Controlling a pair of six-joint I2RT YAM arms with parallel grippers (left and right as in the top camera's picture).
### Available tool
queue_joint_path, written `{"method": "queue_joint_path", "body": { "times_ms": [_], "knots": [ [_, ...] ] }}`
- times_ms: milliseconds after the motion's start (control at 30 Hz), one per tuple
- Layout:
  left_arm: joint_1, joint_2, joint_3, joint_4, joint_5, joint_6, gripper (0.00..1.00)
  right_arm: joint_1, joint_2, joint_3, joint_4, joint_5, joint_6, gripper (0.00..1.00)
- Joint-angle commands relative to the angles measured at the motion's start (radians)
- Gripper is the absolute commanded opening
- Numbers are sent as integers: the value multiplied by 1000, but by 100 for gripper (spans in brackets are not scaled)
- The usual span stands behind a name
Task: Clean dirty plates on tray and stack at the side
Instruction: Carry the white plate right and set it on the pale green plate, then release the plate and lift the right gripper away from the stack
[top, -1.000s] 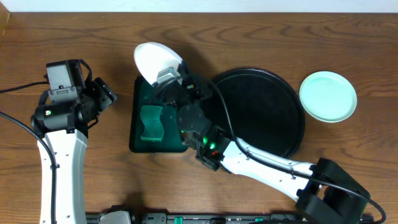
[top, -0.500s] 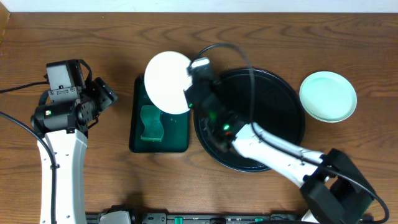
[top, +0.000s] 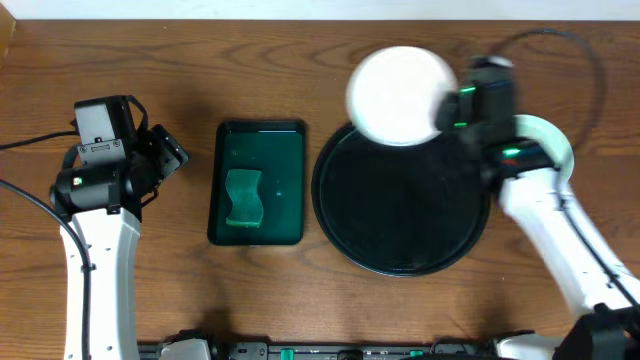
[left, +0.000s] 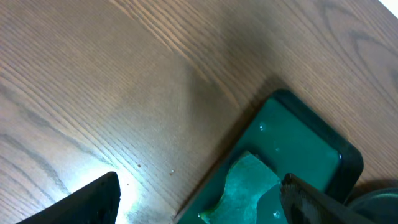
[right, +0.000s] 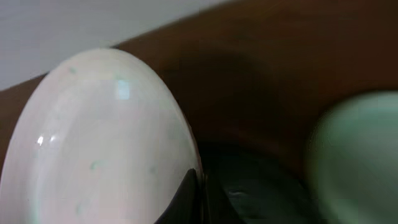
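I will next move my right gripper to its right in the overhead view, bring it down onto the pale-mint plate (top: 556, 140) (right: 364, 163) below and let go to stack both.
My right gripper (top: 450, 108) is shut on the rim of a white plate (top: 400, 95) and holds it in the air over the far edge of the round black tray (top: 400, 215). In the right wrist view the plate (right: 93, 143) fills the left, pinched at its edge by my fingers (right: 199, 196). A pale-mint plate (top: 556, 140) lies on the table right of the tray, partly hidden by the right arm; it shows blurred in the right wrist view (right: 354, 162). The tray holds no plates. My left gripper (left: 199, 199) is open and empty, left of the green tray.
A rectangular dark green tray (top: 256, 183) lies left of the black tray with a green wavy sponge (top: 242, 196) in it; both show in the left wrist view (left: 298, 155), (left: 249, 186). The left arm (top: 100, 180) stands at the table's left.
My right gripper has carried the white plate from over the green tray to the right, across the black tray's far edge toward the pale-mint plate. The left arm has not moved.
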Motion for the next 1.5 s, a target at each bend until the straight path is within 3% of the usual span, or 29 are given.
{"method": "queue_joint_path", "body": {
  "times_ms": [0, 200, 367, 833, 900, 967, 1000, 1100, 1267, 1467],
  "knots": [
    [5, 9, -6, -3, -2, -2, 82, -172, -19, 5, -73, -26, 28, 1],
    [5, 9, -6, -3, -2, -2, 82, -459, 5, 3, -182, -22, 28, 1],
    [5, 9, -6, -3, -2, -2, 82, -607, 65, 2, -223, -23, 28, 1],
    [5, 9, -6, -3, -2, -2, 82, -639, 284, 0, -206, -34, 12, 2],
    [5, 9, -6, -3, -2, -2, 82, -640, 285, 0, -200, -79, -42, 11],
    [5, 9, -6, -3, -2, -2, 82, -640, 284, 1, -190, -150, -109, 31],
    [5, 9, -6, -3, -2, -2, 82, -640, 284, 3, -191, -171, -120, 46],
    [5, 9, -6, -3, -2, -2, 82, -639, 283, 20, -215, -212, -166, 66],
    [5, 9, -6, -3, -2, -2, 82, -619, 282, 129, -335, -271, -262, 66],
    [5, 9, -6, -3, -2, -2, 82, -505, 282, 309, -514, -293, -476, 63]
  ]
}}
